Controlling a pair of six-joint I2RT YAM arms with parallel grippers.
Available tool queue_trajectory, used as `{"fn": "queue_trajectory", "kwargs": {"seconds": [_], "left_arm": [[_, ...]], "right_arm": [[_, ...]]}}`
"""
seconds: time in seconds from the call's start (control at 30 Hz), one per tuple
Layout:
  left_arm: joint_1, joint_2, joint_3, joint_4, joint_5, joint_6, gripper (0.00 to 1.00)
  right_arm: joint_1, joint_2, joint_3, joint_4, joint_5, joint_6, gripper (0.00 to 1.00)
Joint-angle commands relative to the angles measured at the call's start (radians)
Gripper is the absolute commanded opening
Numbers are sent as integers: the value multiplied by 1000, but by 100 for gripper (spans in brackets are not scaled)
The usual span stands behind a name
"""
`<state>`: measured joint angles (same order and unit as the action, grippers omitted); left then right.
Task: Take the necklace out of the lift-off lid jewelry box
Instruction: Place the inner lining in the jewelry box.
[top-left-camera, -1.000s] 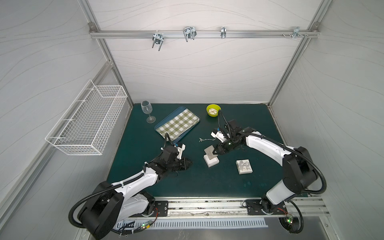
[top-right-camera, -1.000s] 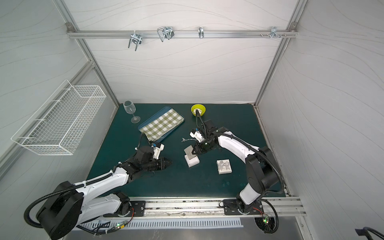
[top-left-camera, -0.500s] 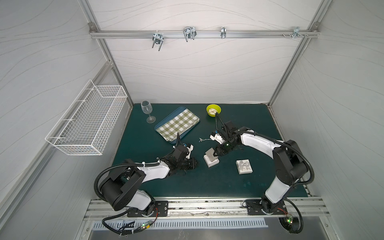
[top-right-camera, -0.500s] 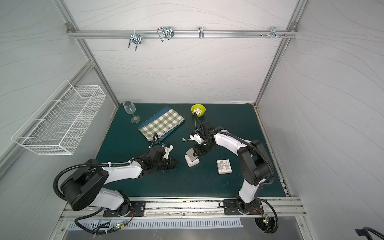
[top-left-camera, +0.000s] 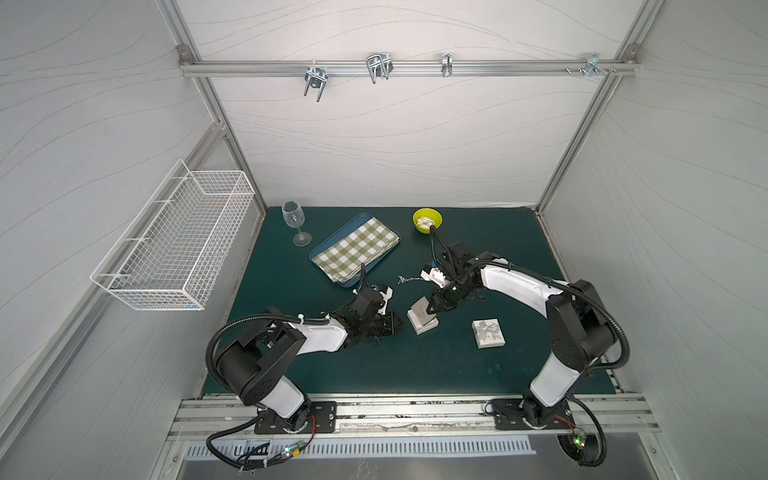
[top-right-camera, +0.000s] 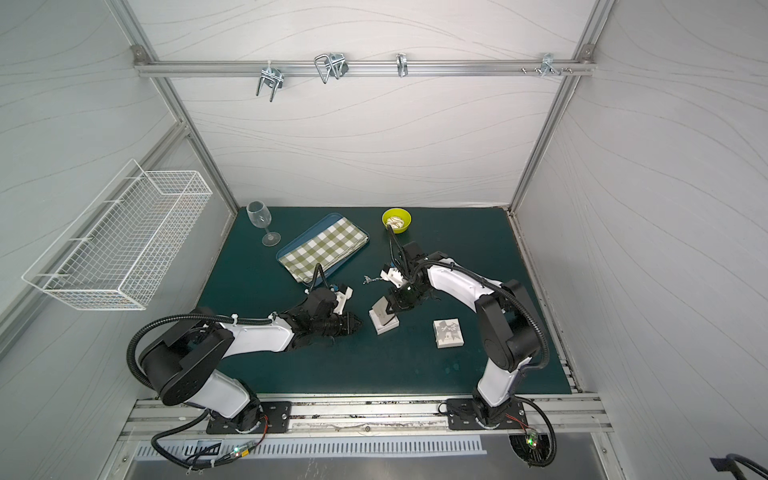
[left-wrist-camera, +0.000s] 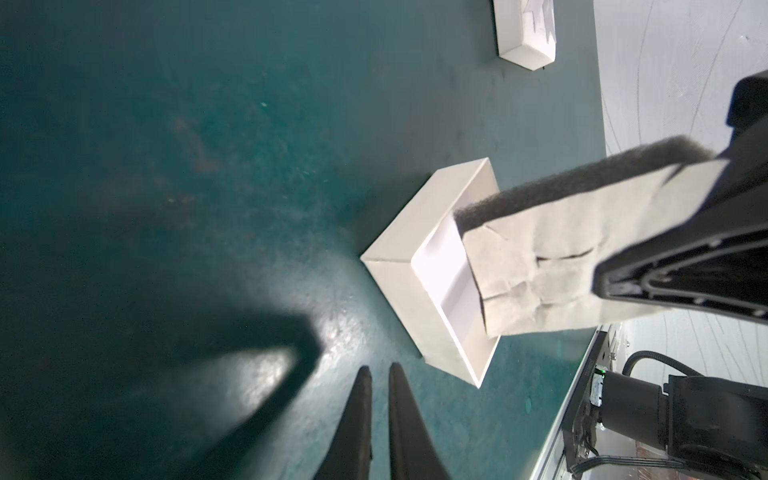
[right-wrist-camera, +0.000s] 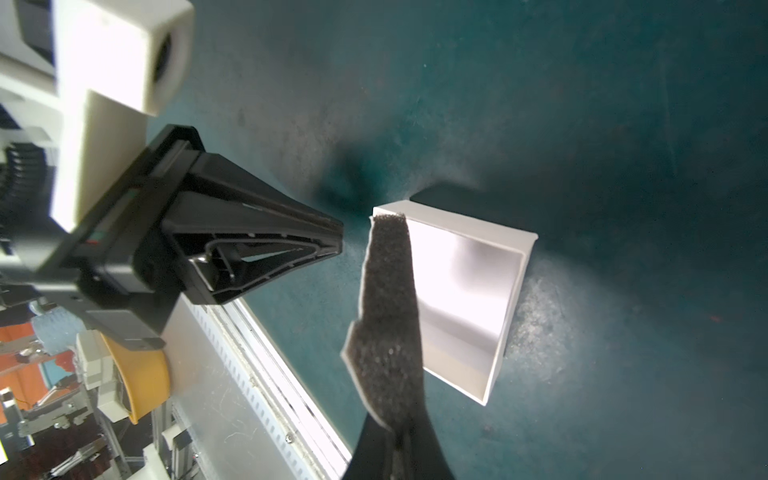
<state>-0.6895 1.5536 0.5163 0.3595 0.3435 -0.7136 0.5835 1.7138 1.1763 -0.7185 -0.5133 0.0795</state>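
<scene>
The tilted insert goes down with my right gripper into the open white jewelry box (top-left-camera: 423, 325) (right-wrist-camera: 469, 291) next for release there, since the box's empty inside lies below the gripper.
The open white jewelry box (top-left-camera: 423, 325) (left-wrist-camera: 399, 286) (right-wrist-camera: 469, 291) sits mid-mat, and its inside shows empty. Its patterned lid (top-left-camera: 488, 333) (left-wrist-camera: 525, 37) lies to the right. My right gripper (top-left-camera: 435, 306) (right-wrist-camera: 392, 428) is shut on a grey foam-and-card insert (left-wrist-camera: 540, 249) (right-wrist-camera: 388, 299), which it holds tilted over the box. The silver necklace (top-left-camera: 409, 279) (top-right-camera: 371, 279) lies on the mat behind the box, beside the right wrist. My left gripper (top-left-camera: 397, 321) (left-wrist-camera: 378, 370) is shut with nothing in it, low on the mat just left of the box.
A blue tray with a checked cloth (top-left-camera: 355, 250) is behind the left arm. A wine glass (top-left-camera: 293, 218) stands at the back left and a yellow-green bowl (top-left-camera: 427, 218) at the back centre. A wire basket (top-left-camera: 178, 237) hangs on the left wall.
My left gripper has slid right toward the box and its jaws have closed. The right gripper has kept hold of the insert over the box. The necklace has not moved.
</scene>
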Motion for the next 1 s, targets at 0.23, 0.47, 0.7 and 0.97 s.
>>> {"fn": "queue_trajectory", "kwargs": {"seconds": [0.23, 0.47, 0.7, 0.97], "left_arm": [[-14, 50, 45, 54, -29, -27, 11], [-14, 95, 65, 54, -41, -17, 10], [-13, 121, 90, 87, -36, -5, 10], [2, 91, 87, 27, -43, 21, 10]], "right_arm": [[9, 77, 17, -61, -27, 17, 5], [12, 133, 14, -47, -57, 23, 5], [4, 126, -40, 80, -190, 106, 6], [4, 73, -43, 29, -113, 113, 42]]}}
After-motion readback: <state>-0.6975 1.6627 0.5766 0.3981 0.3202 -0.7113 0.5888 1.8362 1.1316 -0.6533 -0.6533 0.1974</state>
